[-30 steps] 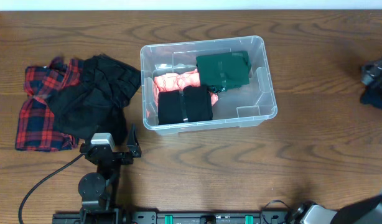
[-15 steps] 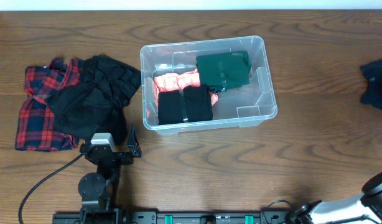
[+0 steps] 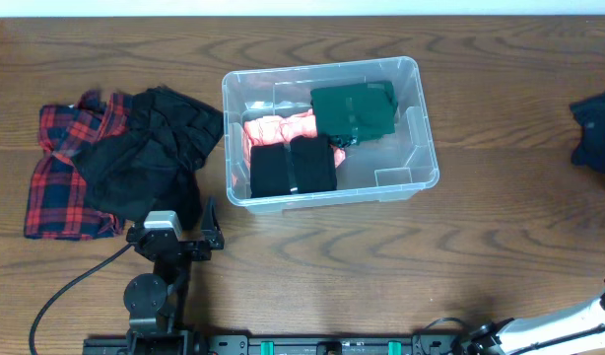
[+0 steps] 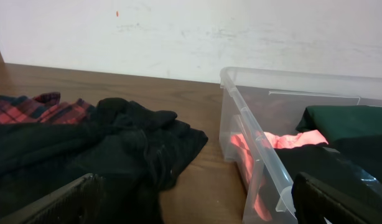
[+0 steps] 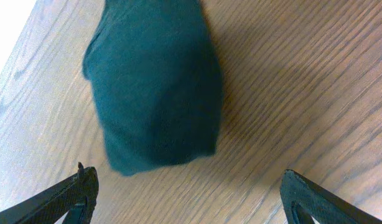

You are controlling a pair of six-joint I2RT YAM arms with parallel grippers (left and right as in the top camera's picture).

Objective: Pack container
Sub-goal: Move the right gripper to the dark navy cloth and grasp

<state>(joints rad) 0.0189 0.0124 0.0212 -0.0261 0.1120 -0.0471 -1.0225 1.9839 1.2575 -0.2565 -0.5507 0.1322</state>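
Next, my right gripper moves outward and down onto the near end of the dark teal garment, since it still lies on the wood outside the container (image 3: 322,67).
The clear container (image 3: 322,67) stands mid-table. It holds a dark green folded garment (image 3: 354,110), a pink garment (image 3: 278,128) and a black folded garment (image 3: 293,168). My left gripper (image 3: 174,237) is open and empty, raised at the table's front, in front of the clothes pile. In the left wrist view its fingers (image 4: 194,208) span the container's corner (image 4: 253,134) and the black garment (image 4: 116,149). My right gripper (image 5: 191,199) is open and empty above the wood, with a dark teal garment (image 5: 157,87) lying beyond its fingertips. That garment (image 3: 595,128) lies at the right edge.
A crumpled black garment (image 3: 150,158) lies over a red plaid shirt (image 3: 61,168) left of the container. The right arm (image 3: 578,320) shows only at the front right corner. A cable (image 3: 66,296) runs along the front left.
The right gripper was over the dark teal garment at the right edge. It has come down toward the garment on the table. The left arm has not moved.
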